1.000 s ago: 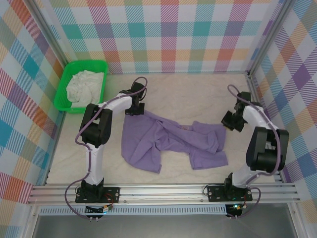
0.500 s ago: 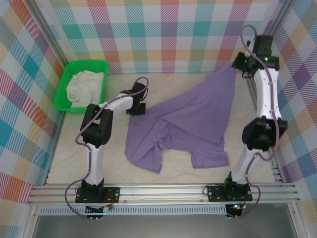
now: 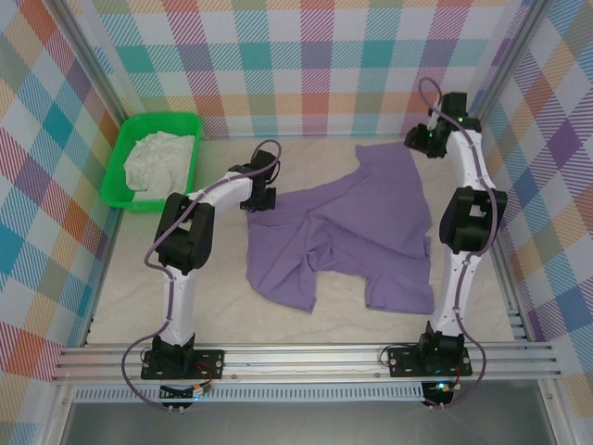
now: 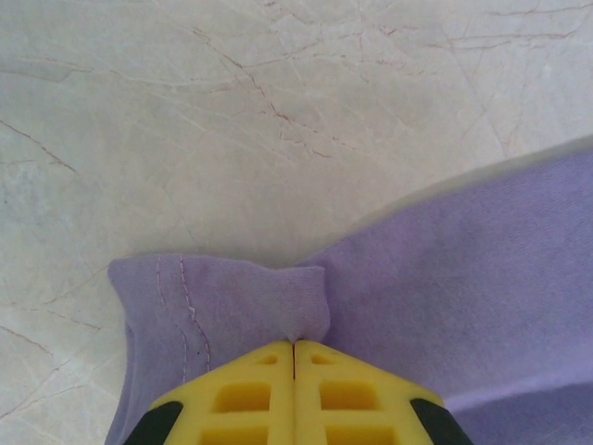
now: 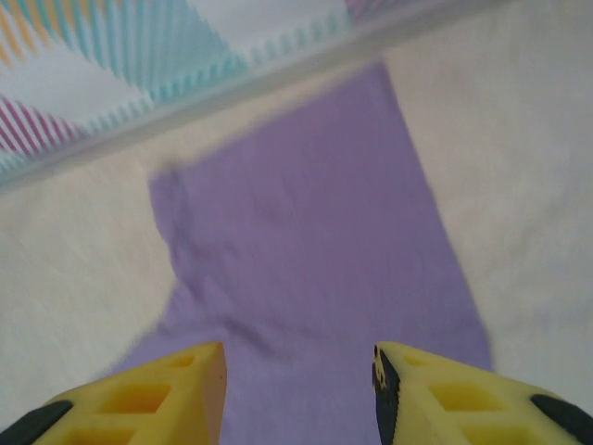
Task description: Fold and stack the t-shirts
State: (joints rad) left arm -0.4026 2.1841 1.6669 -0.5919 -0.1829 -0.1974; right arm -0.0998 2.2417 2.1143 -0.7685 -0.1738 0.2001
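My left gripper is going to move outward and toward the green mesh basket next and then release the fold, because the bare tabletop (image 3: pixel 225 158) beside the basket is outward of the gripper.
The lavender t-shirt (image 3: pixel 357 227) lies spread and creased across the middle of the table. My left gripper (image 3: pixel 261 197) sits at the shirt's left edge. In the left wrist view its yellow fingers (image 4: pixel 241 394) are shut on a small fold of lavender cloth (image 4: pixel 301 297). My right gripper (image 3: pixel 417 139) hovers over the shirt's far right corner. In the right wrist view it (image 5: pixel 296 371) stands open, with the lavender t-shirt (image 5: pixel 306 232) flat beneath and nothing between the fingers. The off-white t-shirt (image 3: pixel 159 159) lies crumpled in the basket.
The green mesh basket (image 3: pixel 119 158) stands at the far left corner. Checkered walls with metal posts (image 3: pixel 482 111) close in the table on three sides. Bare cream tabletop (image 3: pixel 139 278) lies left of the shirt and along the near edge.
The right gripper has let go of the shirt's corner and dropped lower and leftward. The shirt, lifted before, now lies flat. The left gripper has drawn its edge slightly right.
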